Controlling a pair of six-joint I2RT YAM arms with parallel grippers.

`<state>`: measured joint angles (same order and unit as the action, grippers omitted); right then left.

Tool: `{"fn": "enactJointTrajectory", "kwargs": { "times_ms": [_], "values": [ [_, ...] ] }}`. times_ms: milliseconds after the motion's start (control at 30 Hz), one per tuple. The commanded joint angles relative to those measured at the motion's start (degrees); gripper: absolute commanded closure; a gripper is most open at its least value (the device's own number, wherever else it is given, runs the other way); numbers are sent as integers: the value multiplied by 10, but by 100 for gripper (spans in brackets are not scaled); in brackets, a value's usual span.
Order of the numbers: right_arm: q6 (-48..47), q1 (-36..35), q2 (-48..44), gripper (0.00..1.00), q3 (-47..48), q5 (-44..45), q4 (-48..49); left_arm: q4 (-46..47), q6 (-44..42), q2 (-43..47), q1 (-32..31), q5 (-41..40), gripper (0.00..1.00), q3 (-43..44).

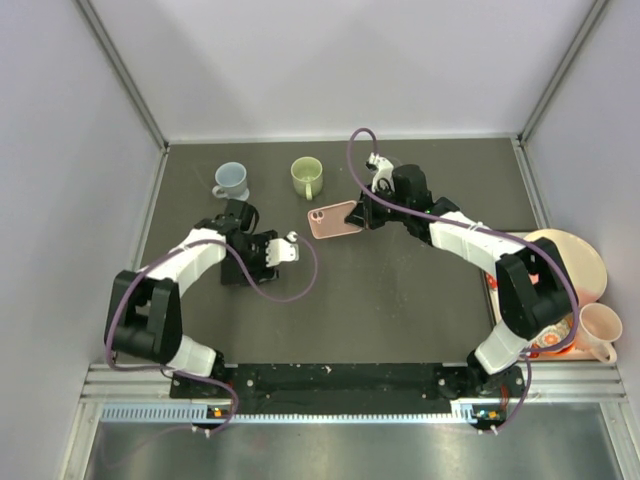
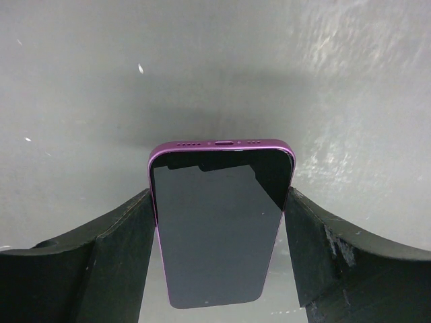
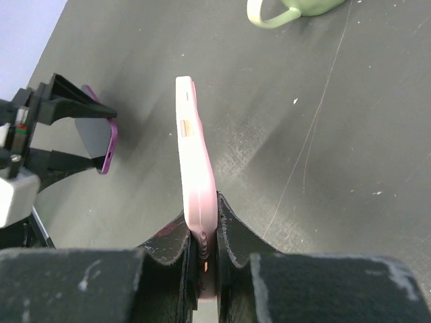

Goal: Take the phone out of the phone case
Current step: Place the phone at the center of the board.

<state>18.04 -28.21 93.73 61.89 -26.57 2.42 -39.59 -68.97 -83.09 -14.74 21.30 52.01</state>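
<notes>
The robot's left gripper needs to bring the caseless phone down and to the left in the top view and let go of it, since the tabletop is bare there.
The phone (image 2: 221, 222) is out of its case: a dark screen in a purple frame, its port end pointing away from me in the left wrist view. My left gripper (image 2: 221, 245) is shut on the phone across its width, one finger (image 2: 121, 235) on each long side, above the table at left (image 1: 238, 270). The pink phone case (image 3: 195, 155) is empty and stands on edge in my right gripper (image 3: 205, 235), which is shut on its lower end. Seen from above, the case (image 1: 333, 220) hangs mid-table, a short gap right of the phone.
A blue mug (image 1: 231, 180) and a green mug (image 1: 307, 176) stand at the back of the dark table. Stacked plates (image 1: 585, 262) and a pink mug (image 1: 600, 330) sit at the right edge. White walls close the sides and back.
</notes>
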Motion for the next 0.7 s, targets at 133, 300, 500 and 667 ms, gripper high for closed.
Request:
{"fn": "enactJointTrajectory", "kwargs": {
  "times_ms": [133,300,500,667],
  "values": [
    [1,3,-34,100,9,0,20,-33,-78,-49,38,-61,100,49],
    [1,3,-34,100,9,-1,21,-40,-95,-60,47,-87,100,46],
    [1,3,-36,100,8,1,22,-49,-93,-86,50,-94,100,51],
    [1,3,-38,100,7,1,22,-43,-91,-102,51,-101,100,52]
  ]
}}
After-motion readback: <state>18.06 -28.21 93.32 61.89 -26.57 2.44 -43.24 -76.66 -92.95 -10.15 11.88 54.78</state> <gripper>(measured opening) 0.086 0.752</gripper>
